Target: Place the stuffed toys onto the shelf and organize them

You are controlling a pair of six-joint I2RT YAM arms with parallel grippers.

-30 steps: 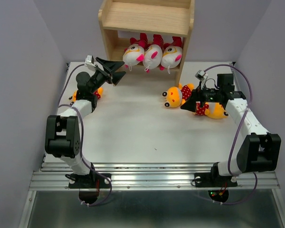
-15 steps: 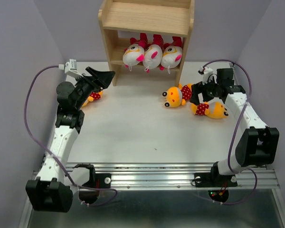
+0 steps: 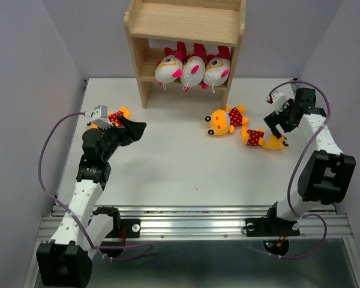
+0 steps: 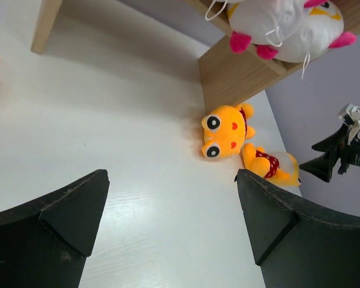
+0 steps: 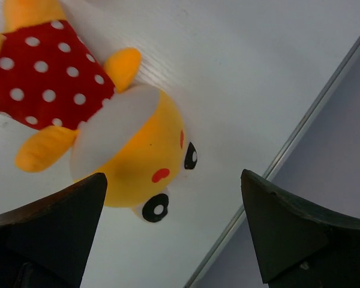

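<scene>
My right gripper is to close soon and first needs to move down and toward the left in the wrist view onto the nearer toy's head (image 3: 275, 143) (image 5: 140, 159), because the head is off-centre below its fingers.
The light wood shelf (image 3: 186, 24) stands at the back; three white-headed striped toys (image 3: 193, 69) lie side by side on its lower tier, also in the left wrist view (image 4: 282, 24). Two yellow toys in dotted red shirts lie on the table right of centre, one (image 3: 219, 122) nearer the shelf and one (image 3: 264, 139) further right. A third yellow toy (image 3: 113, 116) lies at the left, partly hidden behind my left gripper (image 3: 135, 129), which is open and empty. My right gripper (image 3: 277, 123) is open and empty, just above the rightmost yellow toy's head (image 5: 132, 150).
The white table (image 3: 186, 168) ends in a metal rail at its right edge (image 5: 276, 162), close to my right gripper. Purple walls stand on both sides. The shelf's upper tier (image 3: 186, 21) holds nothing. The shelf's side panel (image 4: 228, 78) shows in the left wrist view.
My left arm has pulled back from the shelf toward the near left, and now partly hides the left yellow toy. My right gripper has moved right, to above the right yellow toy's head, toward the table's right edge.
</scene>
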